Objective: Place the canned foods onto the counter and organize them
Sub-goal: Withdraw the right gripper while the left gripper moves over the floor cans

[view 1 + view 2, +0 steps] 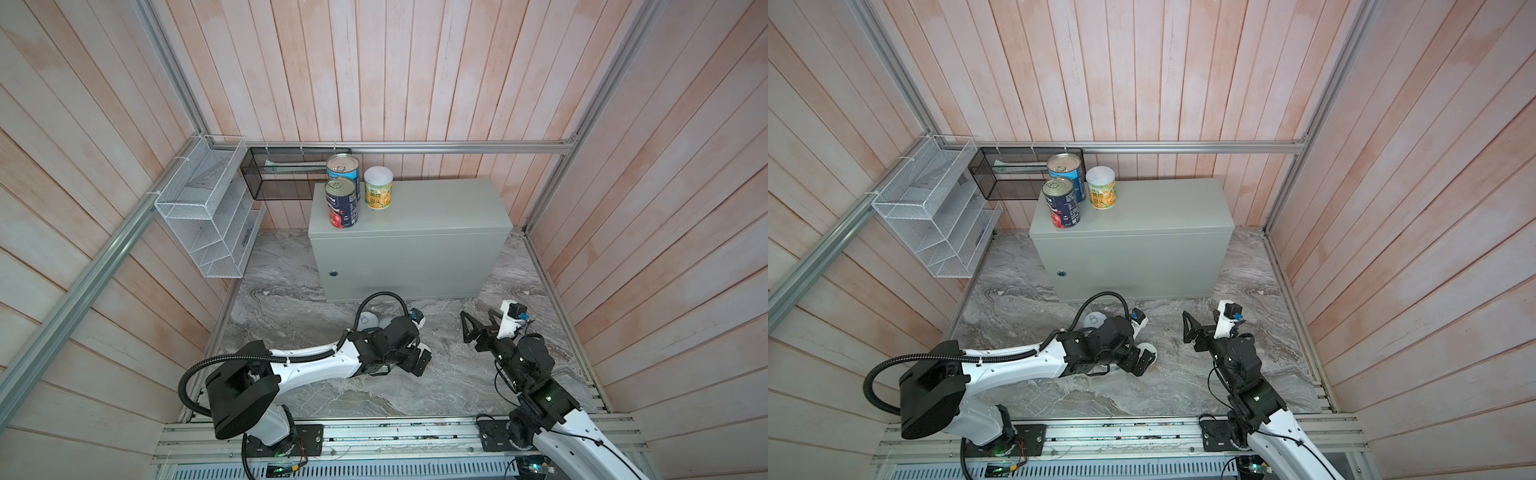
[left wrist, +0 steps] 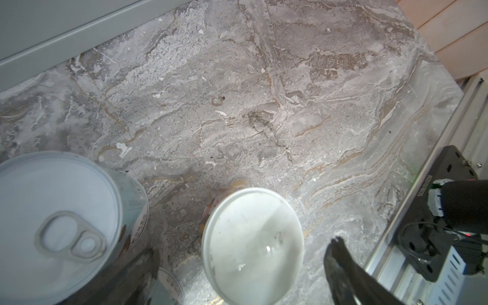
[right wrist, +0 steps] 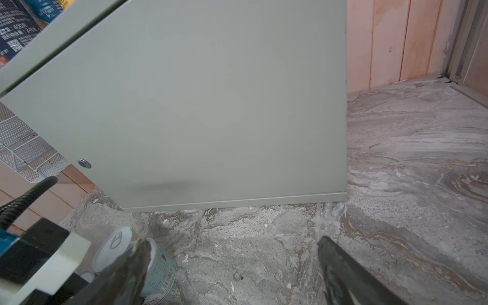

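Note:
I will next lower my left gripper with its fingers spread around the lid and close it on the lid, since the white-lidded can's top [image 1: 1150,350] [image 2: 253,246] is just below, between the fingers.
Three canned foods stand at the left end of the counter [image 1: 415,208]: a light blue can [image 1: 343,166] at the back, a navy tomato can [image 1: 341,203] in front of it, and a yellow-green white-lidded can [image 1: 378,189]. On the marble floor, another white-lidded can [image 2: 253,245] stands upright between the spread fingers of my open left gripper [image 2: 243,248], and neither finger touches it. A short pull-tab can [image 2: 58,219] stands beside it, with further short cans [image 1: 368,320] mostly hidden behind the left wrist. My right gripper [image 1: 464,328] hangs open and empty over the floor, facing the counter's front.
A white wire basket [image 1: 208,208] hangs on the left wall. A black mesh basket [image 1: 282,174] hangs on the back wall, just behind the counter's left end. The right part of the counter top is bare. Marble floor [image 1: 415,390] lies between the two arms.

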